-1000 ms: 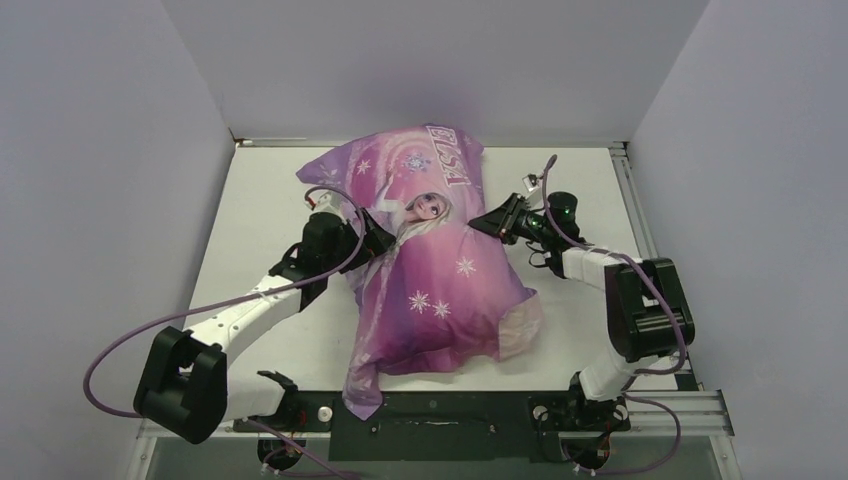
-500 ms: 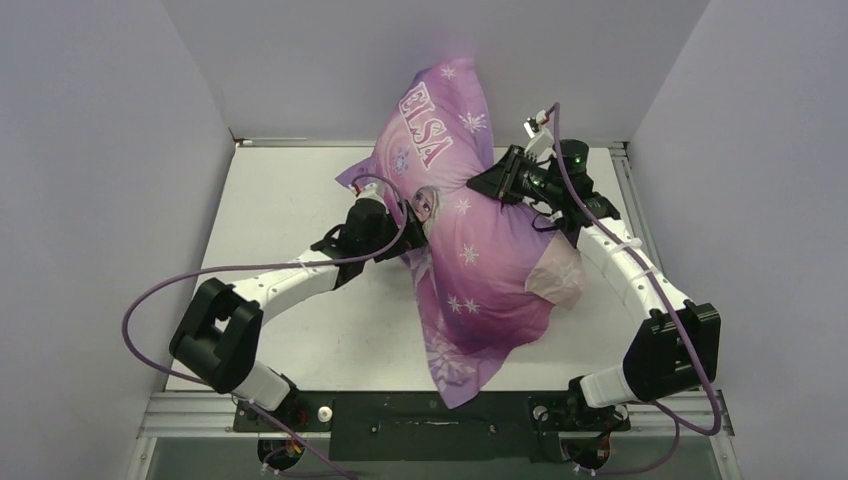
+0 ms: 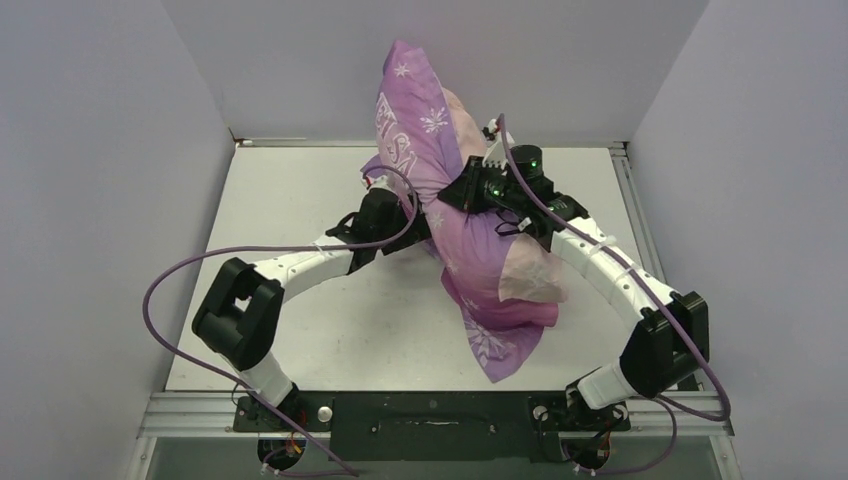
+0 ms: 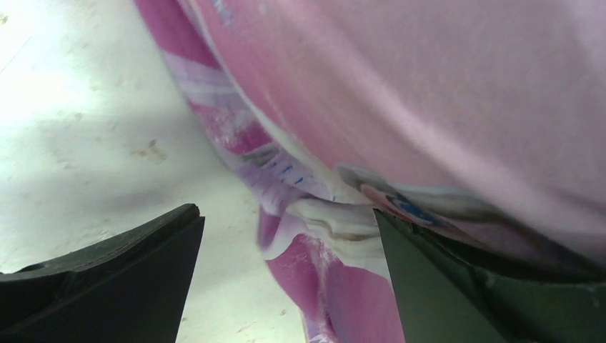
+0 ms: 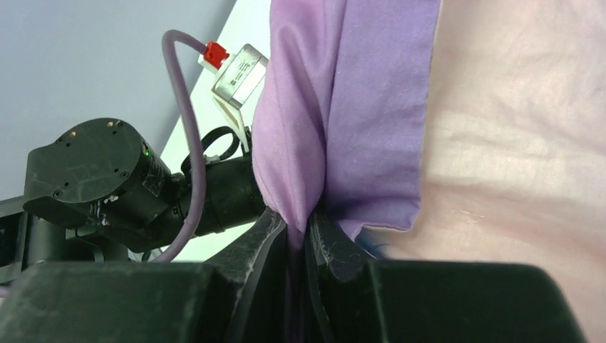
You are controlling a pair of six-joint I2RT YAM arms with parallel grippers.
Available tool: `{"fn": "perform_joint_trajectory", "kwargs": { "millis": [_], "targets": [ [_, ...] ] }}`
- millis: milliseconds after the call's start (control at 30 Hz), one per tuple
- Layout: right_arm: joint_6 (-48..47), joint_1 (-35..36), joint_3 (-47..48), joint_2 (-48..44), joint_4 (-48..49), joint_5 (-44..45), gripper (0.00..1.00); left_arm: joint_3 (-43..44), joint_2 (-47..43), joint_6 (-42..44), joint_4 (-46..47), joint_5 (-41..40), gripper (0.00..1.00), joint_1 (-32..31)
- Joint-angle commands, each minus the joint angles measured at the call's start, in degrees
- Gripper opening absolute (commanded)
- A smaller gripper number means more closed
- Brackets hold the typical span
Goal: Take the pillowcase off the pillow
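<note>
I will next lower the pillowcase [image 3: 440, 190] with my right gripper back and toward the left in the top view, and then I will let go of the pillowcase's purple fold.
The pillowcase [image 3: 440, 190] is lifted off the table and hangs on edge, purple printed face to the left and pale pink face [image 3: 530, 275] to the right. It bulges, and the white pillow is hidden inside it. My right gripper [image 3: 462, 192] is shut on a fold of the purple fabric [image 5: 314, 107], with the fold pinched at the gripper [image 5: 297, 230]. The pale pink face [image 5: 514, 143] lies to the right of the fold. My left gripper [image 3: 418, 226] is open beside the hanging cover. In the left wrist view the gripper [image 4: 286, 214] has printed fabric [image 4: 336, 286] between its spread fingers, against the right finger [image 4: 443, 286].
The white table [image 3: 300, 200] is walled by grey panels at the back and on both sides. The cover's lower corner [image 3: 500, 355] hangs near the table front. The left arm's purple cable [image 3: 190, 270] loops over the left half. A black rail [image 3: 430, 412] runs along the near edge.
The covered pillow went from lying flat to hanging upright, raised and carried back by my right gripper. Both arms have reached further toward the back wall, the left following beside the cover.
</note>
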Motion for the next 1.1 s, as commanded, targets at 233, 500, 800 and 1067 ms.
{"fn": "perform_joint_trajectory", "kwargs": {
  "millis": [233,500,800,1067],
  "targets": [
    [0.6,9.7,-3.0,7.3,0.5,0.3,0.06,-8.3,-15.5,-6.0,-15.0,11.1,0.96,12.6],
    [0.9,14.4,-1.4,10.5,1.0,1.5,0.10,-13.7,-29.4,4.7,-22.6,24.1,0.96,26.9],
    [-2.8,20.3,2.9,10.2,-5.0,7.8,0.30,-3.5,-42.7,18.8,-43.3,3.3,0.96,28.7],
    [-6.4,23.5,5.0,7.3,-12.0,10.1,0.51,-5.8,-50.2,25.0,-40.4,-2.5,0.96,28.6]
  ]
}}
